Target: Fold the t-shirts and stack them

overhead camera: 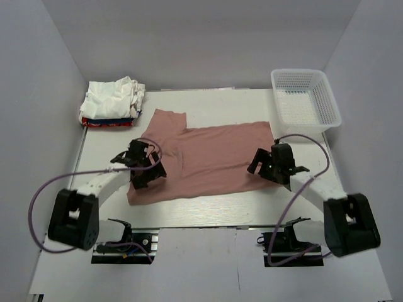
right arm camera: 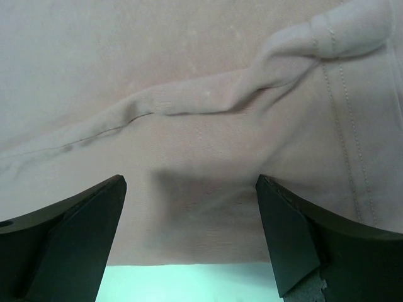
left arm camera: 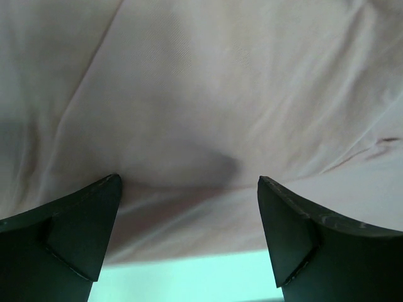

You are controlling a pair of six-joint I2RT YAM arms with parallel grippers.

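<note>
My left gripper lifts outward along the dusty-pink t-shirt next, then lowers to its far sleeve corner nearest the white pile, since that corner sticks out freely.
The dusty-pink t-shirt (overhead camera: 208, 154) lies spread on the table, plain side up, one sleeve pointing to the far left. My left gripper (overhead camera: 146, 171) is open just above its near left part; pink cloth (left arm camera: 201, 107) fills the left wrist view between the wide-apart fingers (left arm camera: 82, 220). My right gripper (overhead camera: 271, 165) is open over the shirt's near right edge; the right wrist view shows a fold and a stitched hem in the cloth (right arm camera: 208, 113) between the fingers (right arm camera: 296, 233). A pile of white shirts (overhead camera: 116, 97) on a red one (overhead camera: 104, 123) sits at the far left.
A white plastic lattice basket (overhead camera: 305, 100) stands at the far right corner. Bare table (overhead camera: 208, 211) shows in front of the shirt. White walls close in the table on three sides.
</note>
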